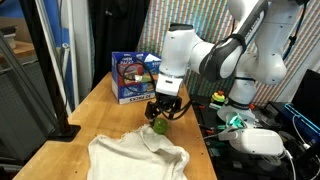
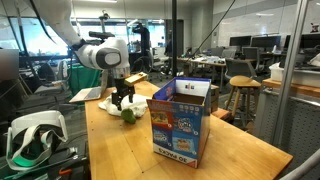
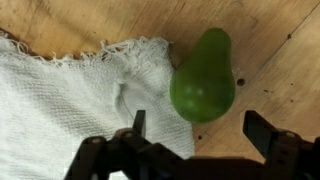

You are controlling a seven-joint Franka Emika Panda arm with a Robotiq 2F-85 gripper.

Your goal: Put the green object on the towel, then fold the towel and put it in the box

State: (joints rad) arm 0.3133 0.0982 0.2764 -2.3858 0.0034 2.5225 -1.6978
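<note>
Next, my gripper moves down around the wide end of the green object (image 1: 160,128) (image 3: 202,96) just below it, since the open fingers already stand either side.
The green object (image 3: 204,80) is pear-shaped and lies on the wooden table, its side against the frayed edge of the towel (image 3: 70,110). It shows in both exterior views (image 1: 158,126) (image 2: 128,113). My gripper (image 3: 200,128) hangs just above it, open, with the fingers (image 3: 138,124) apart on either side and nothing between them. The gripper (image 1: 163,108) (image 2: 122,98) is low over the table. The cream towel (image 1: 135,155) (image 2: 138,105) lies rumpled beside the fruit. The blue printed box (image 1: 135,78) (image 2: 180,120) stands open-topped farther along the table.
A white headset (image 1: 255,140) (image 2: 35,140) lies beside the robot base with cables. A black pole stand (image 1: 60,100) rises at the table's corner. A stool (image 2: 243,95) stands beyond the table.
</note>
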